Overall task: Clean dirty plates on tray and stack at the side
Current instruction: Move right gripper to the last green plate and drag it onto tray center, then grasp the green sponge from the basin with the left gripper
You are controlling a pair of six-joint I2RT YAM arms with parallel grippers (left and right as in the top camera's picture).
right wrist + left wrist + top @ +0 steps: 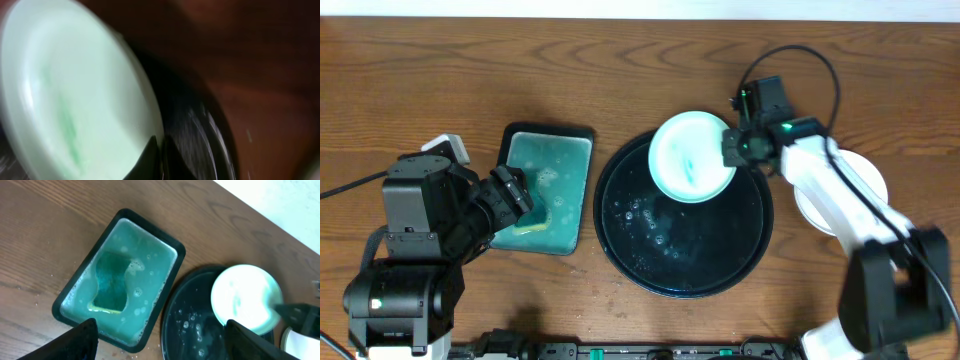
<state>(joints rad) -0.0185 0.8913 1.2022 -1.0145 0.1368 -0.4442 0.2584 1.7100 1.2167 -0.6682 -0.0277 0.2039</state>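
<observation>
The open left gripper lowers into the rectangular dish and onto the teal sponge [536,216] [111,282] next, since the sponge lies in the liquid below the gripper's spread fingers.
My right gripper [732,148] is shut on the right rim of a white plate [690,155] with a teal-green smear and holds it tilted over the back part of the large round black tray [705,260]. In the right wrist view the fingers [160,150] pinch the plate's edge [75,100] above the wet tray [197,125]. My left gripper [510,195] is open and empty over the near left part of the rectangular dish. In the left wrist view its fingers [160,330] are spread wide, with the plate [245,297] and tray [192,330] to the right.
A black-rimmed rectangular dish [545,128] of teal liquid holds a teal sponge [532,205] left of the tray; the dish [150,227] and sponge [111,282] show in the left wrist view. White plates [870,178] lie on the table at the right, under my right arm.
</observation>
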